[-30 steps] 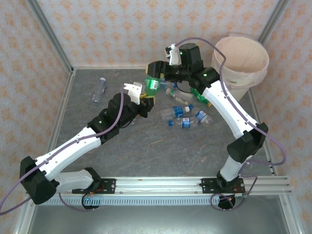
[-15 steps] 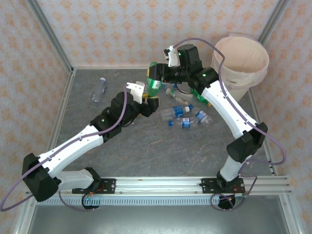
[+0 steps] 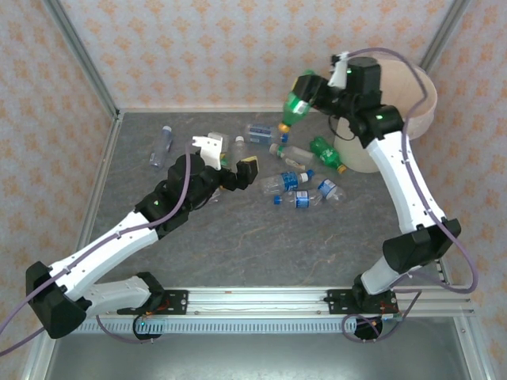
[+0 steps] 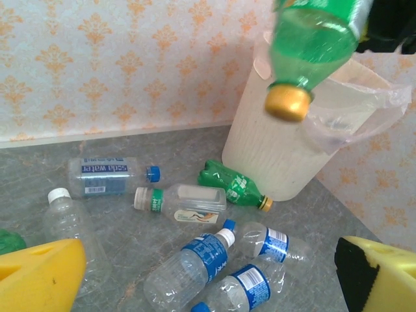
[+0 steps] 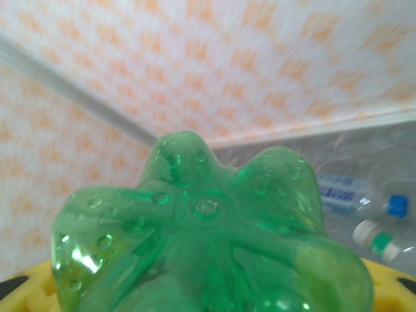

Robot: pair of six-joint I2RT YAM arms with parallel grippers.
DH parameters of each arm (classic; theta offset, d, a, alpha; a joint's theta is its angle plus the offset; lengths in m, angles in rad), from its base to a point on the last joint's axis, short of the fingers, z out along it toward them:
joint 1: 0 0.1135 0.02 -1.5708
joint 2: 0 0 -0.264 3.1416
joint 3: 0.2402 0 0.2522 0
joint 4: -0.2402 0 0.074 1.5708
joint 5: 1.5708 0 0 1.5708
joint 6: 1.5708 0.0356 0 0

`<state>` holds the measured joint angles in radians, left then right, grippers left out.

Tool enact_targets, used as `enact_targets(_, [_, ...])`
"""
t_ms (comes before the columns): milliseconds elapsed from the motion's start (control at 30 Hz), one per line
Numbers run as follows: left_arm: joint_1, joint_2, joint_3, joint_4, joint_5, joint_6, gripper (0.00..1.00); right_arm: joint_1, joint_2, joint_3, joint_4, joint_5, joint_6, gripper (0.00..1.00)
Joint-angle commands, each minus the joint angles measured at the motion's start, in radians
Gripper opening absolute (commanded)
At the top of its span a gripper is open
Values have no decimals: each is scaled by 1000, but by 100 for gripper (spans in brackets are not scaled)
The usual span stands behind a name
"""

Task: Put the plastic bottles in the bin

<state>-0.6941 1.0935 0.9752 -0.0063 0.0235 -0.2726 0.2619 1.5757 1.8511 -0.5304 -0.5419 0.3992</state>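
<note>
Next, my right gripper carries the green bottle, still outside the bin's rim, sideways over the bin's opening, then releases the bottle.
My right gripper is shut on a green bottle, held in the air cap-down just left of the bin. Its ribbed base sits between my yellow fingers. From the left wrist the same green bottle hangs in front of the cream bin. My left gripper stands open over the table, nothing between its fingers. Below it lie several plastic bottles: blue-labelled clear ones, a green one and a green-banded clear one.
A lone clear bottle lies at the far left of the table. Another clear bottle with a blue cap lies near the back wall. Metal frame posts stand at the back corners. A clear liner bag hangs over the bin's rim.
My left gripper opened and let go of the green bottle. My right gripper closed on it and carried it up and right, toward the bin.
</note>
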Motion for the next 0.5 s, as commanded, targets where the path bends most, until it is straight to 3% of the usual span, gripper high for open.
enact_targets(0, [-5, -28, -26, 22, -28, -25, 99, -80, -52, -20, 57, 53, 82, 46])
enact_targets(300, [-5, -52, -36, 19, -45, -37, 99, -303, -89, -6, 98, 137, 180, 46])
enact_targets(467, [-5, -70, -47, 38, -24, -64, 99, -393, -60, 38, 81, 303, 194, 45])
